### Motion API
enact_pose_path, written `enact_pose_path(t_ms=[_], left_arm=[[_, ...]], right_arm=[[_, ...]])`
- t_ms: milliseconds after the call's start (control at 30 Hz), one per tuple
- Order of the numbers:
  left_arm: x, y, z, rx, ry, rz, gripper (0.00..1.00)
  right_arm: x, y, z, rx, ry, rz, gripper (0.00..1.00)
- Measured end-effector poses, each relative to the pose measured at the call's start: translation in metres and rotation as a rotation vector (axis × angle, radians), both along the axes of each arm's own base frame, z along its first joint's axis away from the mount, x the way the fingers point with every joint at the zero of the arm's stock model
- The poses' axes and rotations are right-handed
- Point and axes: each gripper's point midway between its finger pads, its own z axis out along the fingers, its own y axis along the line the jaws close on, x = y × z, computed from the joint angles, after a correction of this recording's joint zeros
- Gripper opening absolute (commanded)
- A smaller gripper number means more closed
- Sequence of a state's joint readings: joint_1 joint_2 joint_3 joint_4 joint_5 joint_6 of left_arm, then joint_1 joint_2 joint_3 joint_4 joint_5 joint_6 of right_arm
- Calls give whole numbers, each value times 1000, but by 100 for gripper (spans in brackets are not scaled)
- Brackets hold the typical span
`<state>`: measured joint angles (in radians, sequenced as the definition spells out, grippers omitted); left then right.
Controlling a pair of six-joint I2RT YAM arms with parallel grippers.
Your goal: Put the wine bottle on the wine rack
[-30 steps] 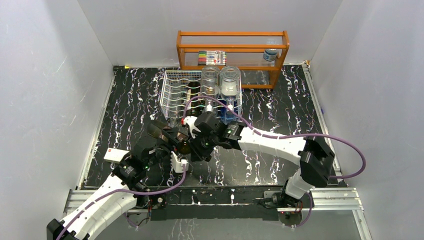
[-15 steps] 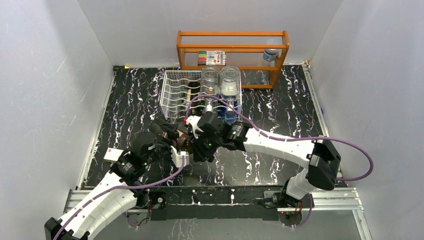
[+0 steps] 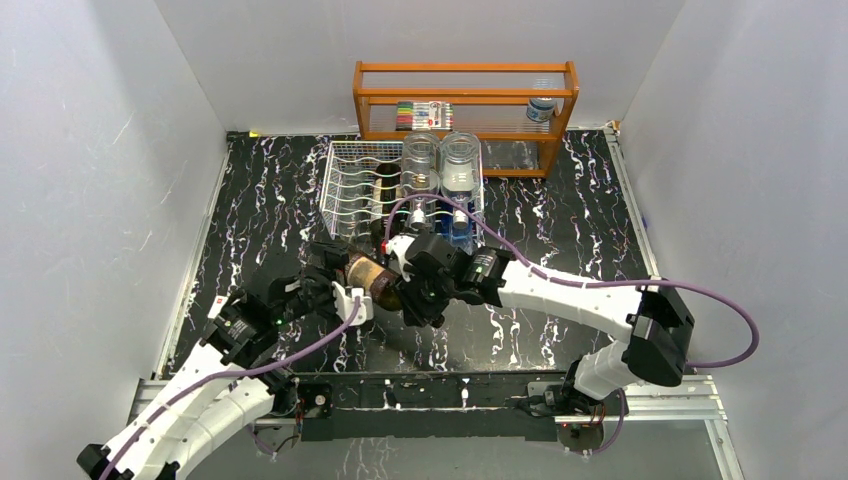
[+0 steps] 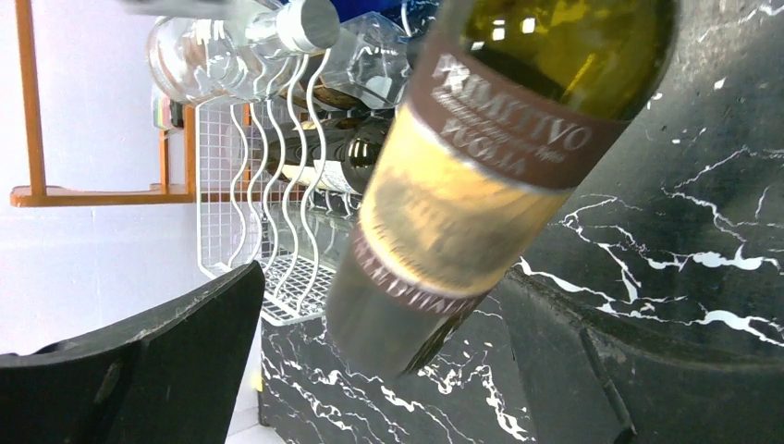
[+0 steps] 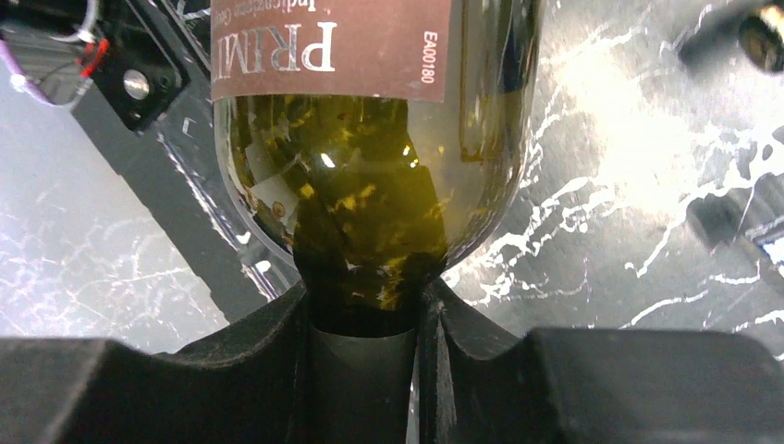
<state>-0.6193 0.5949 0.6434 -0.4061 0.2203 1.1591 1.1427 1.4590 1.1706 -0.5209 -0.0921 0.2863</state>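
Observation:
My right gripper needs to turn next, move the bottle outward onto the rack's free row beside the clear bottles and let go, because that row lies outward of my right gripper.
A green wine bottle (image 3: 372, 280) with a brown and gold label hangs tilted above the black marble table, in front of the wine rack (image 3: 352, 190). My right gripper (image 3: 412, 288) is shut on its neck; in the right wrist view the fingers (image 5: 250, 370) clamp the neck and the bottle's shoulder (image 5: 370, 185) fills the frame. My left gripper (image 3: 338, 282) is open at the bottle's base. In the left wrist view the bottle (image 4: 481, 166) sits between the spread fingers (image 4: 139, 361), touching neither, with the white wire rack (image 4: 277, 194) behind it.
The rack holds two clear bottles (image 3: 440, 165) and a dark one (image 3: 385, 185). Behind it stands an orange wooden shelf (image 3: 465, 95) with markers and a small jar. White walls close in the left, right and back sides.
My left gripper has opened off the bottle and risen. The right gripper keeps the neck and has shifted slightly right, and the bottle's label now shows.

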Motion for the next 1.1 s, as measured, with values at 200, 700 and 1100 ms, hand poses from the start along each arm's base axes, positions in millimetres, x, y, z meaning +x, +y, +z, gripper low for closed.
enact_pose_path(t_ms=[200,700,1100], left_arm=[[-6,0,31,-135,70,74,98],[-7,38,162,-1050,261,579,98],[4,52,139,-1142,445,894,98]], right_arm=[[1,-21,-11,-76,15,-46,0],[59,1,41,104,-117,-351,0],[135,54,55,263,-147,-742,0]])
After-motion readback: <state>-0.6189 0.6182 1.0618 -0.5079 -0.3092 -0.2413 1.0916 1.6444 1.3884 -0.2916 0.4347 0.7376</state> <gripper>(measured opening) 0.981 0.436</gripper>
